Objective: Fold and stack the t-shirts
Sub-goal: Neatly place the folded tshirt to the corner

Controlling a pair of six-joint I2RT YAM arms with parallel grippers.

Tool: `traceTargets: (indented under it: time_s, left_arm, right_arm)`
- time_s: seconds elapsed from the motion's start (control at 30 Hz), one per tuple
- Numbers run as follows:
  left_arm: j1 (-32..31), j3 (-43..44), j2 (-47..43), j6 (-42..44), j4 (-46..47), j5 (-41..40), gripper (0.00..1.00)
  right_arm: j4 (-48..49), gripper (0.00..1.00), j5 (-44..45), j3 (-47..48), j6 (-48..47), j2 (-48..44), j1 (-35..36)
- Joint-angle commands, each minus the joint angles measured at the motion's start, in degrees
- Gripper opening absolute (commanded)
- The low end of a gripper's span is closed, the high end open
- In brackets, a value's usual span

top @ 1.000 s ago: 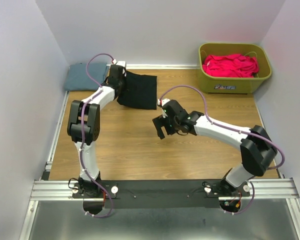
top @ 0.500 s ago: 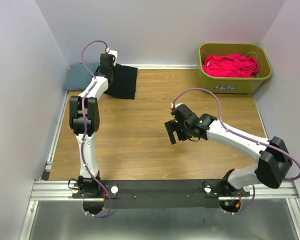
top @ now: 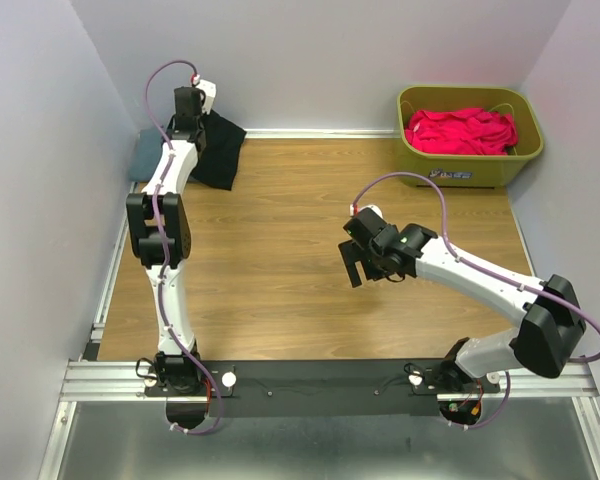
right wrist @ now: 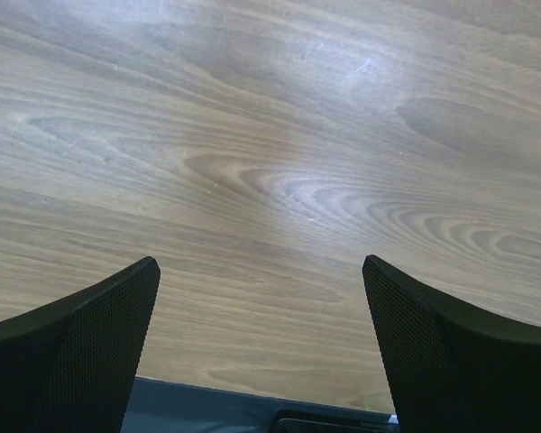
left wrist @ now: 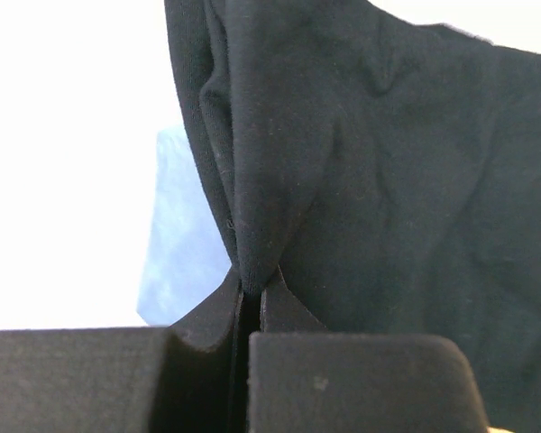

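I will carry the black t-shirt [top: 220, 150] to the left in the top view with my left gripper next and release it over the slate blue-grey t-shirt [top: 144, 152], because that one is still partly uncovered.
My left gripper [top: 196, 122] is at the far left corner, shut on a fold of the black t-shirt [top: 220, 150], which hangs from it over the table's back edge. In the left wrist view the black t-shirt [left wrist: 379, 162] fills most of the right half of the frame, pinched at my left gripper [left wrist: 252, 290]. The slate blue-grey t-shirt [top: 144, 152] lies folded in the corner, partly hidden by the arm, and it shows as a pale blue patch [left wrist: 176, 244] behind the black cloth. The pink-red t-shirt [top: 460, 130] lies bunched in the tub. My right gripper [top: 355, 265] hovers open over bare wood, its fingertips [right wrist: 99, 316] wide apart.
An olive-green tub [top: 470, 165] stands at the back right against the wall. Grey walls close in the table on the left, back and right. Wooden tabletop [top: 270, 260] lies between the two arms. A metal rail runs along the near edge.
My left arm has carried the black t-shirt leftward and back, from the table's back middle to over the blue-grey shirt in the corner. My right arm drew back to the right.
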Motion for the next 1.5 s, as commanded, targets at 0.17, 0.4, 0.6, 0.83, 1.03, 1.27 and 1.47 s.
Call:
traceTargets:
  time_s: [0.17, 0.4, 0.6, 0.83, 1.03, 1.27, 1.47]
  left_arm:
    - [5.4, 5.7, 0.1, 0.1, -2.1, 7.1, 0.0]
    - [7.4, 7.9, 2.3, 0.9, -1.8, 8.2, 0.0]
    - [9.4, 11.2, 6.1, -2.1, -1.2, 8.3, 0.0]
    - [12.2, 11.6, 8.6, -9.7, 0.9, 7.1, 0.0]
    - [15.3, 9.5, 8.5, -16.0, 3.8, 6.2, 0.0]
    - [16.0, 9.5, 9.5, -16.7, 5.9, 6.2, 0.0]
    - [17.8, 9.4, 10.4, -22.5, 7.1, 6.2, 0.0]
  right_arm:
    - [-2.7, 1.0, 3.1, 3.0, 0.1, 0.8, -0.4]
    - [-3.4, 1.0, 3.6, 4.2, -0.1, 2.4, -0.4]
    - [-4.4, 1.0, 4.1, 4.5, -0.4, 3.2, -0.4]
    - [-4.9, 1.0, 4.3, 5.1, -0.4, 4.9, -0.4]
    - [-5.0, 1.0, 4.6, 5.8, -0.4, 6.4, -0.5]
    - [-5.0, 1.0, 4.9, 6.9, -1.1, 7.7, -0.4]
    - [-5.1, 1.0, 5.1, 7.3, -1.3, 8.7, -0.4]
